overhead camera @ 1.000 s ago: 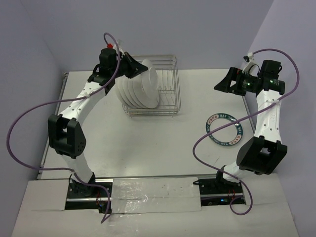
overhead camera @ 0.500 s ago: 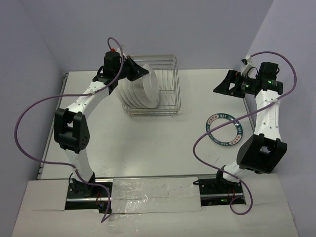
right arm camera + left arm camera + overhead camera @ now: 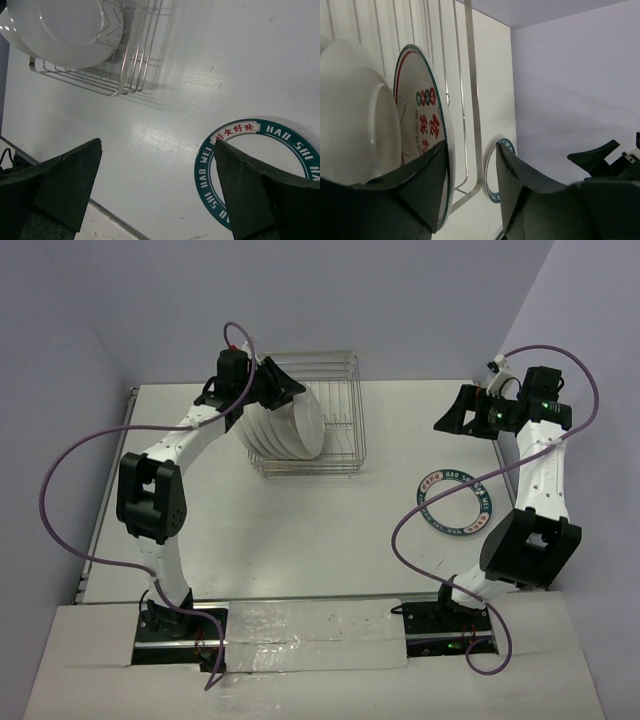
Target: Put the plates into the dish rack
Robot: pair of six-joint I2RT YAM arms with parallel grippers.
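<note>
Next, my right gripper moves down and back to close on the plate's far rim [image 3: 479, 484], since one teal-rimmed plate lies flat outside the rack [image 3: 338, 435].
The silver wire dish rack [image 3: 338, 435] stands at the back centre, with several white plates [image 3: 285, 425] upright in its left half. My left gripper [image 3: 288, 388] hovers over the rightmost of them. In the left wrist view that plate [image 3: 422, 117] shows a teal rim and red lettering. Its edge lies against one finger of the left gripper [image 3: 471, 146], whose jaws stand apart and open. One more teal-rimmed plate [image 3: 457, 502] lies flat on the table at the right. My right gripper [image 3: 450, 412] hangs wide open above the table behind it, holding nothing [image 3: 157, 142].
The right half of the rack [image 3: 135, 60] holds bare wire prongs. Purple walls close in behind and at both sides. The table's near edge carries both arm bases and a taped strip [image 3: 310, 635].
My left gripper has opened and let go of the plate, which now stands in the rack. The left arm's elbow has swung towards the rack. The right arm has barely moved.
</note>
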